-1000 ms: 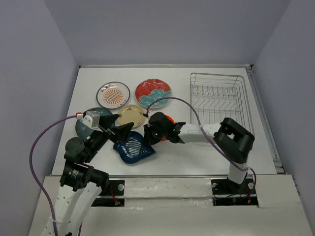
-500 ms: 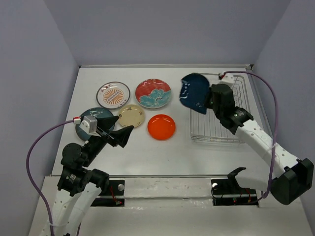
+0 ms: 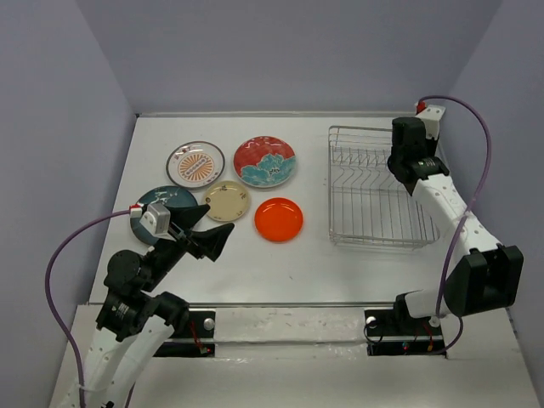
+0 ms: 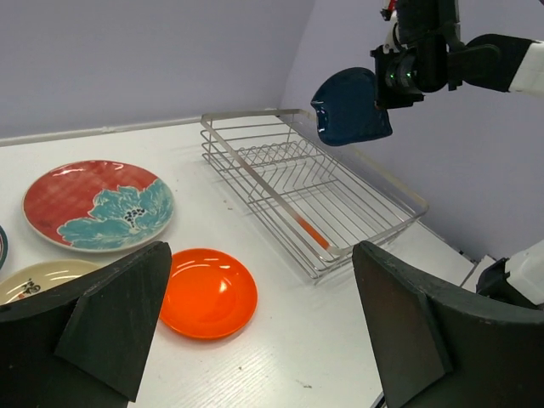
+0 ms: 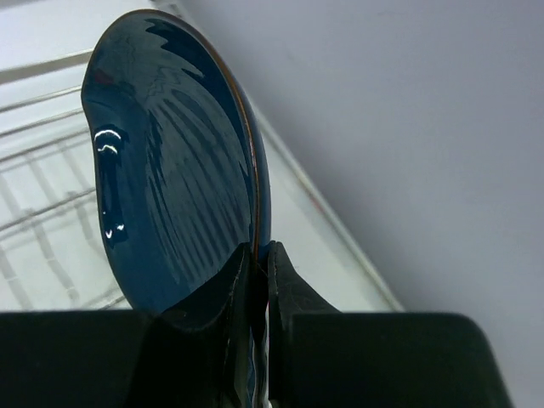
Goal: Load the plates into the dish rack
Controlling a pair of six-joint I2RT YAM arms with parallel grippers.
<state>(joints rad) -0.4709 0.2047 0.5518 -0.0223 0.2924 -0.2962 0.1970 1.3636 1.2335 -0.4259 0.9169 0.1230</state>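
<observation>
My right gripper turns the dark blue leaf-shaped plate over the far right part of the dish rack next, then lowers the plate between the dividers.
My right gripper [image 5: 259, 255] is shut on the rim of the dark blue leaf-shaped plate [image 5: 170, 187] and holds it on edge above the far right of the wire dish rack [image 3: 374, 191]. The left wrist view shows that plate [image 4: 353, 106] in the air over the rack [image 4: 297, 183]. In the top view the right arm hides it. My left gripper [image 3: 206, 225] is open and empty, above the table beside the orange plate [image 3: 279, 219]. The sunburst plate [image 3: 195, 164], red flowered plate [image 3: 264, 161] and cream plate [image 3: 226, 201] lie flat. The teal plate [image 3: 157, 202] is partly hidden by my left wrist.
The rack holds no plates. Grey walls close in the table at the back and on both sides, and the right wall runs close behind the rack. The left arm's purple cable [image 3: 64, 255] loops at the near left.
My right arm carried the blue leaf plate from the table's middle up and across to the rack's far right corner. The left gripper drew back slightly and stays open.
</observation>
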